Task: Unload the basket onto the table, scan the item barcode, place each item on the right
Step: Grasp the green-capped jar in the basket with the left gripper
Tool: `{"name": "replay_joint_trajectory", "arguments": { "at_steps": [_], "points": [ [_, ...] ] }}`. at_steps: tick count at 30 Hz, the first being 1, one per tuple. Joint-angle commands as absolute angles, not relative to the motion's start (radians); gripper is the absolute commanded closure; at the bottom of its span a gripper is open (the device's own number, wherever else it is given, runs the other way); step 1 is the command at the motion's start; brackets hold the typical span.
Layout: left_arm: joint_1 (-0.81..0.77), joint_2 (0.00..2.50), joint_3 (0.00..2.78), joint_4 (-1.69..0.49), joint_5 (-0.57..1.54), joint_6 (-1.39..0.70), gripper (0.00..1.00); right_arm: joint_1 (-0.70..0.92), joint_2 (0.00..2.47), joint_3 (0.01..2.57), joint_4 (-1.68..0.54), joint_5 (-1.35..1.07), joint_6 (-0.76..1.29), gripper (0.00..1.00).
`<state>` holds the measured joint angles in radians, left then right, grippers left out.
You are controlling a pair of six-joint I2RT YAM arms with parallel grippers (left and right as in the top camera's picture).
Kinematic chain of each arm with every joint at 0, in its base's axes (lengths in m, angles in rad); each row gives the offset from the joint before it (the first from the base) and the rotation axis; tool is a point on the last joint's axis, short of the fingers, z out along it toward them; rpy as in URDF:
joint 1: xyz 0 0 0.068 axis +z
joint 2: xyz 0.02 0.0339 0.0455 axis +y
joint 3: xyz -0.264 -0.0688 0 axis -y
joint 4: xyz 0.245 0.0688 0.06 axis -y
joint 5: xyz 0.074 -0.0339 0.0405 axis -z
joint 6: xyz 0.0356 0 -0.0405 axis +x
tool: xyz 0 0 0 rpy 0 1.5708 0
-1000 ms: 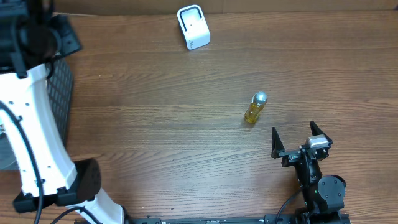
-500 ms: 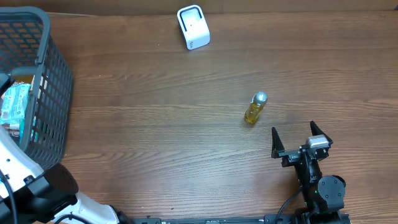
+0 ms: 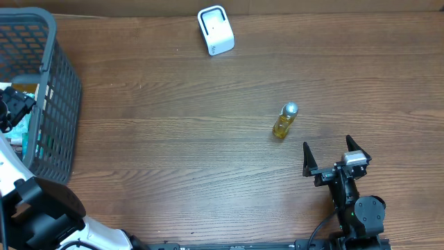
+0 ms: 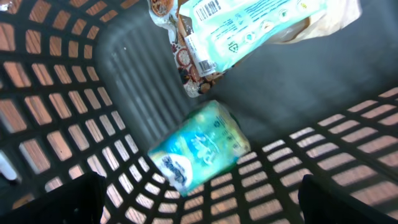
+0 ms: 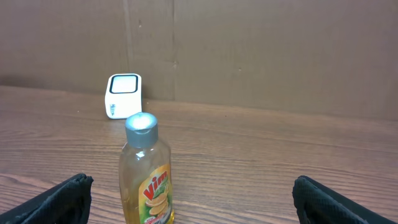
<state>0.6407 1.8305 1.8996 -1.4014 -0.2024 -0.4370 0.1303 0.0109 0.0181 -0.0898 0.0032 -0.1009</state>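
Observation:
Next I will lower my left gripper's open fingers deeper into the basket around the sides of the teal-topped jar, which sits below, clear of the pale packet.
A yellow Vim bottle with a silver cap stands upright on the wooden table. In the right wrist view the bottle is just ahead and left of centre. My right gripper waits open a little nearer than it, fingers wide and empty. The white barcode scanner stands at the far edge, also seen as the scanner behind the bottle. My left gripper hangs open inside the basket, above a blurred teal-topped jar that it does not touch.
The dark mesh basket at the table's left edge also holds a pale packet with a printed barcode and a brown snack wrapper. My left arm's white body fills the near left corner. A brown wall backs the table.
My left arm has moved sideways and down, lowering its gripper into the basket. Its jaws have spread wide. The right arm and the bottle have not moved.

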Motion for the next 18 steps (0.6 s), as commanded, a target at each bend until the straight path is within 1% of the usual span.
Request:
{"name": "replay_joint_trajectory", "arguments": {
  "at_steps": [1, 3, 10, 18],
  "points": [
    [0.631, 1.811, 1.835, -1.374, -0.149, -0.325, 0.00, 0.124, 0.003, 0.008, -0.084, -0.002, -0.102, 0.00],
    [0.631, 1.811, 1.809, -1.346, -0.121, -0.278, 0.00, 0.124, 0.003, 0.008, -0.084, -0.002, -0.102, 0.00],
    [0.651, 1.811, 1.741, -1.284, -0.112, -0.276, 0.00, 0.124, 0.003, 0.008, -0.084, -0.002, -0.102, 0.00],
    [0.706, 1.811, 1.547, -1.145, -0.025, -0.276, 0.00, 0.124, 0.003, 0.008, -0.084, -0.002, -0.102, 0.00]
  ]
}}
